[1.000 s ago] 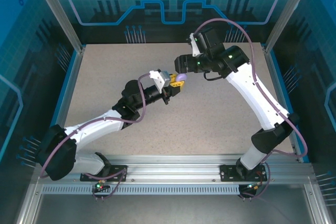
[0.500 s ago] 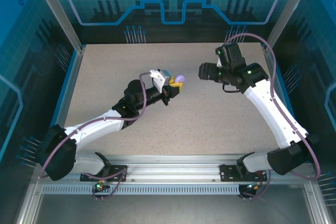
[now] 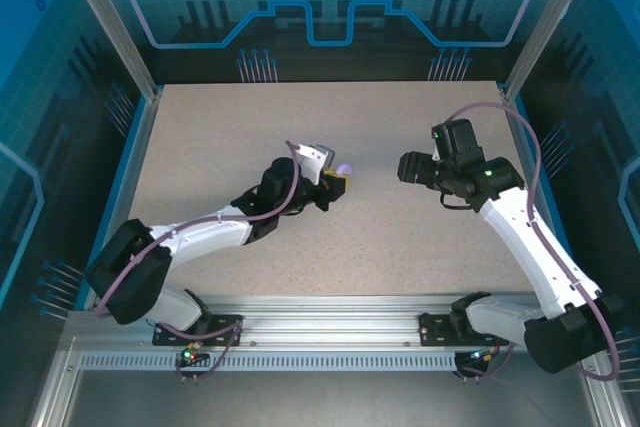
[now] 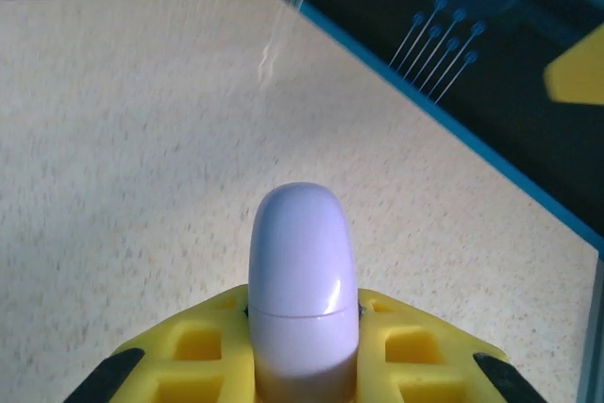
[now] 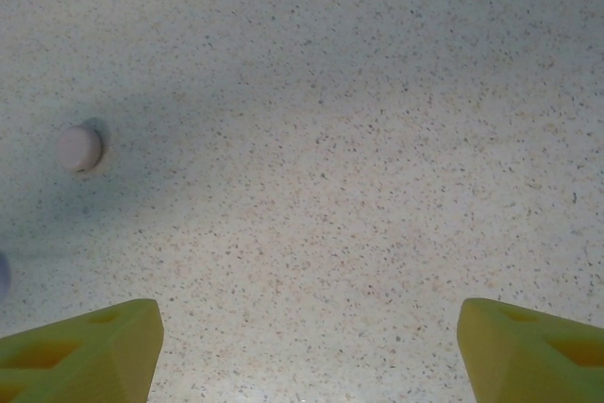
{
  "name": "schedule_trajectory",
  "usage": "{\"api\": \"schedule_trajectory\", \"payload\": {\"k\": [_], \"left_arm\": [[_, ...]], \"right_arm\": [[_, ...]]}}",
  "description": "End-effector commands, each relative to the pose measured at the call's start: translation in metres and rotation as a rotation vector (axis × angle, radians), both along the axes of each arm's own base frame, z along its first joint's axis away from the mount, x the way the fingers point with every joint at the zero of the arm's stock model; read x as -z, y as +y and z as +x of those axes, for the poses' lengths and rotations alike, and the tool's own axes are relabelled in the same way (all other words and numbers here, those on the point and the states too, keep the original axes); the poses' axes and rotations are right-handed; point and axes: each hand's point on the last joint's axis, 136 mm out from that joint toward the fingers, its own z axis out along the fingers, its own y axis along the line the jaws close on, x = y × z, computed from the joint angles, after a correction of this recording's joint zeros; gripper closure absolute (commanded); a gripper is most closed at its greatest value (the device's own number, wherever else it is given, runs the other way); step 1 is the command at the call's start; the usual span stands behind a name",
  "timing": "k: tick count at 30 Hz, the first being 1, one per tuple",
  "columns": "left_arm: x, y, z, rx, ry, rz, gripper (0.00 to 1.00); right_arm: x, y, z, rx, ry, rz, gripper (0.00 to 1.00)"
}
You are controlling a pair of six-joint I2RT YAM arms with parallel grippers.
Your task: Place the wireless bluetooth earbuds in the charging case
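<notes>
My left gripper tilts its fingers downward next, then brings the closed charging case [image 3: 344, 168] down onto the open table below it to release it.
The charging case [image 4: 302, 243] is a smooth lavender capsule with its lid closed. It stands upright between the yellow fingers of my left gripper [image 4: 302, 332], which is shut on it. From above, the case [image 3: 344, 168] and left gripper [image 3: 335, 181] are over the middle of the table. My right gripper [image 3: 405, 167] hangs to the right of the case, well apart from it. Its yellow fingertips [image 5: 104, 337] stand wide, so the right gripper [image 5: 309, 318] is open over bare table. A small pinkish round thing [image 5: 78, 148] lies on the table; I cannot tell whether it is an earbud.
The speckled beige table [image 3: 220, 137] is ringed by a blue rim and aluminium posts [image 3: 110, 27]. A bluish blur [image 5: 3, 276] touches the left edge of the right wrist view. Open tabletop lies all round both arms.
My right arm has swung away from the case, to the right and toward the near side, staying open. The left arm has come slightly nearer with the case still gripped.
</notes>
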Motion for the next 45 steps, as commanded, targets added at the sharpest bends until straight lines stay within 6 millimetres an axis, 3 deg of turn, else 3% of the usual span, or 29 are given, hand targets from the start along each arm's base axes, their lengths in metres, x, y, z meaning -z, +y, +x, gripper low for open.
{"api": "schedule_trajectory", "payload": {"k": [1, 16, 25, 33, 45], "left_arm": [[-0.005, -0.005, 0.013, -0.068, 0.079, -0.053, 1.0], [0.051, -0.047, 0.067, -0.191, 0.381, -0.053, 1.0], [0.104, -0.068, 0.076, -0.219, 0.588, -0.017, 1.0], [0.138, -0.068, 0.08, -0.242, 0.678, 0.038, 1.0], [0.17, -0.053, 0.092, -0.311, 0.758, 0.06, 0.98]], "right_arm": [[0.006, -0.001, 0.002, 0.016, -0.003, 0.035, 0.17], [0.013, -0.007, 0.0, 0.024, -0.011, 0.071, 0.17], [0.009, -0.01, 0.001, 0.03, -0.023, 0.08, 0.17], [0.004, -0.009, 0.003, 0.029, -0.032, 0.093, 0.17], [-0.002, -0.007, 0.006, 0.025, -0.036, 0.099, 0.18]]}}
